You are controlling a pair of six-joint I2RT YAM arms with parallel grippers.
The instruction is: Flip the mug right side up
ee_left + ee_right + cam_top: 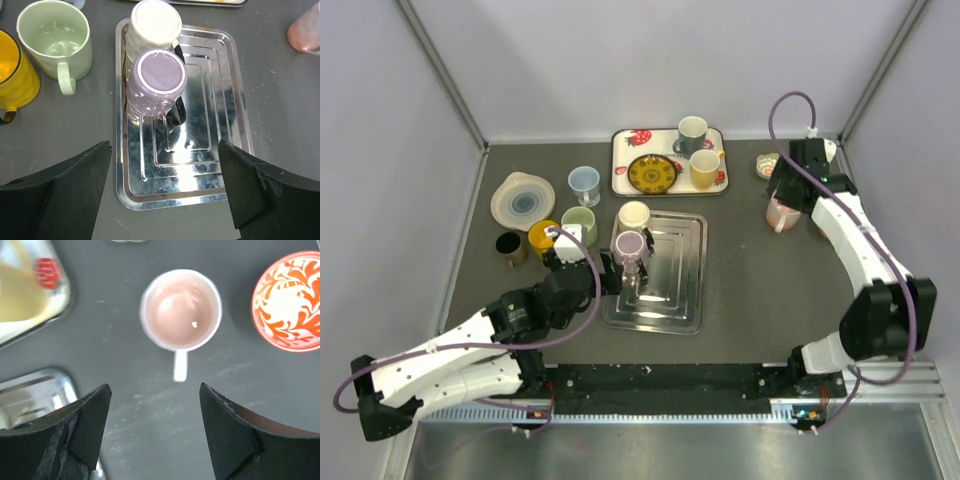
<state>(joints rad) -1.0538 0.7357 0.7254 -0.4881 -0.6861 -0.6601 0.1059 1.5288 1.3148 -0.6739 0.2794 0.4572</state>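
The purple mug's black handle sticks out over bare tray, below my left gripper and right in the top view. I need to cross, turn and lower onto it.
A purple mug (pixel 631 246) with a black handle stands upside down on a metal tray (pixel 675 292). A cream mug (pixel 634 214) stands upside down right behind it. In the left wrist view the purple mug (pixel 156 82) is ahead of my left gripper (pixel 164 148), which is open and empty over the tray's near edge (pixel 210 105). My right gripper (pixel 155 390) is open and empty above an upright pink mug (pixel 181 310), whose handle points toward it. The pink mug (pixel 781 214) is at the right of the table.
Green (pixel 578 222), yellow (pixel 542 237) and dark (pixel 510 247) mugs and a blue cup (pixel 584 182) stand left of the tray. A strawberry tray (pixel 623 170) with a plate and two mugs is at the back. A red patterned bowl (pixel 290 307) sits beside the pink mug.
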